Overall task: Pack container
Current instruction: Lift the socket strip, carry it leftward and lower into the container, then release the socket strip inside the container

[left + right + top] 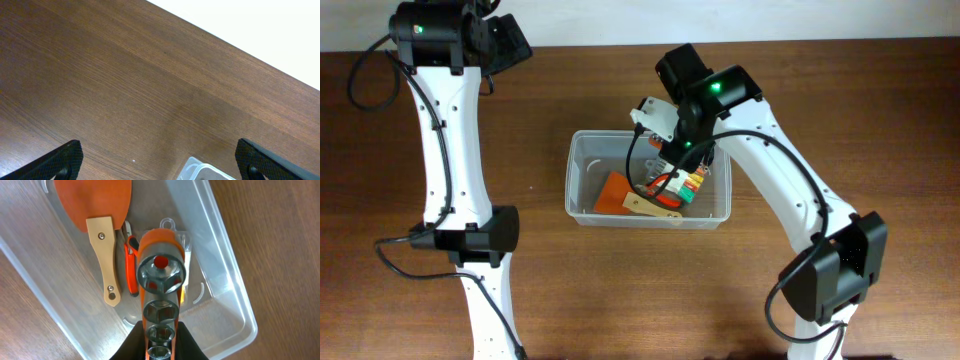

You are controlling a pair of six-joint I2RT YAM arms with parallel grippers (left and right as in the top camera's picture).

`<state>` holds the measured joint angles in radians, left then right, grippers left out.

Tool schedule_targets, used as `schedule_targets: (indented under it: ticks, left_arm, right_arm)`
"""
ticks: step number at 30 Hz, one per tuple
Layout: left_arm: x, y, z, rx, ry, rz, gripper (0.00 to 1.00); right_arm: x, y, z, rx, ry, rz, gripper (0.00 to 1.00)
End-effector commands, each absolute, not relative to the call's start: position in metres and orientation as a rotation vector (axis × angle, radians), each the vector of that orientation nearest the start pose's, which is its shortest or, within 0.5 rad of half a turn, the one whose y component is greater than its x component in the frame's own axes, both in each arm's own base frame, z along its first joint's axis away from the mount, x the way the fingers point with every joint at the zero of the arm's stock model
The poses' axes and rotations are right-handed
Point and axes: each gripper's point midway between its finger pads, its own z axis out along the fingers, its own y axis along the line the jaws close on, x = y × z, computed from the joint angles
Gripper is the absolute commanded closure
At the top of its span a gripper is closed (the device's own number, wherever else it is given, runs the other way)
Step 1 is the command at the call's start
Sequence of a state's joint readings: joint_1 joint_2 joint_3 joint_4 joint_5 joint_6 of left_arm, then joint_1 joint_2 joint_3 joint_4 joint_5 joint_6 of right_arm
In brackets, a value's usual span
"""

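Observation:
The packet beside the pliers lies below my right gripper, so the raised orange bar should next go down between the container's sides, where my right gripper will release it.
The clear plastic container (582, 170) sits at the table's middle; its corner shows in the left wrist view (197, 171), its wall in the right wrist view (235, 295). Inside lie an orange spatula with a wooden handle (635, 198) (102, 250) and orange-handled pliers (130, 265). My right gripper (685, 160) (160, 340) is shut on an orange rail of metal sockets (161, 280) and holds it above the container's right half. My left gripper (160, 165) is open and empty, high over bare table behind the container.
Brown wooden table (880, 120) all round. A packet with coloured pieces (692, 183) lies in the container under the right gripper. The left arm (450, 150) stands at the left, the right arm's base (835, 265) at the front right.

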<state>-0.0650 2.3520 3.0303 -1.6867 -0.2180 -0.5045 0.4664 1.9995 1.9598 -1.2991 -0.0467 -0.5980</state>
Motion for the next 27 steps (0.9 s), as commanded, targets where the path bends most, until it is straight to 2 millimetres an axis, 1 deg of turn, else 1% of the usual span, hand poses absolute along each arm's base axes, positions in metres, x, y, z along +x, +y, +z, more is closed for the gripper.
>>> schedule_targets:
  ticks: [1,8,12,14,19,27]
  left_arm:
    - [0.485,0.007,0.311,-0.621,2.431,0.06,0.01]
    - [0.485,0.007,0.311,-0.622,2.431,0.06,0.01]
    - [0.485,0.007,0.311,-0.622,2.431,0.06,0.01]
    - [0.485,0.007,0.311,-0.622,2.431,0.059,0.01]
    - [0.485,0.007,0.311,-0.622,2.431,0.06,0.01]
    - [0.485,0.007,0.311,-0.622,2.431,0.06,0.01]
  right_arm:
    - [0.381,0.203,0.153,-1.545,2.495,0.073,0.86]
    - [0.373,0.199,0.126,-1.578,2.539,0.082,0.86]
    - [0.365,0.195,0.107,-1.596,2.573,0.088,0.86]
    - [0.362,0.194,0.101,-1.603,2.586,0.091,0.86]
    - [0.359,0.193,0.095,-1.609,2.595,0.093,0.86]
    - [0.366,0.196,0.095,-1.592,2.566,0.089,0.81]
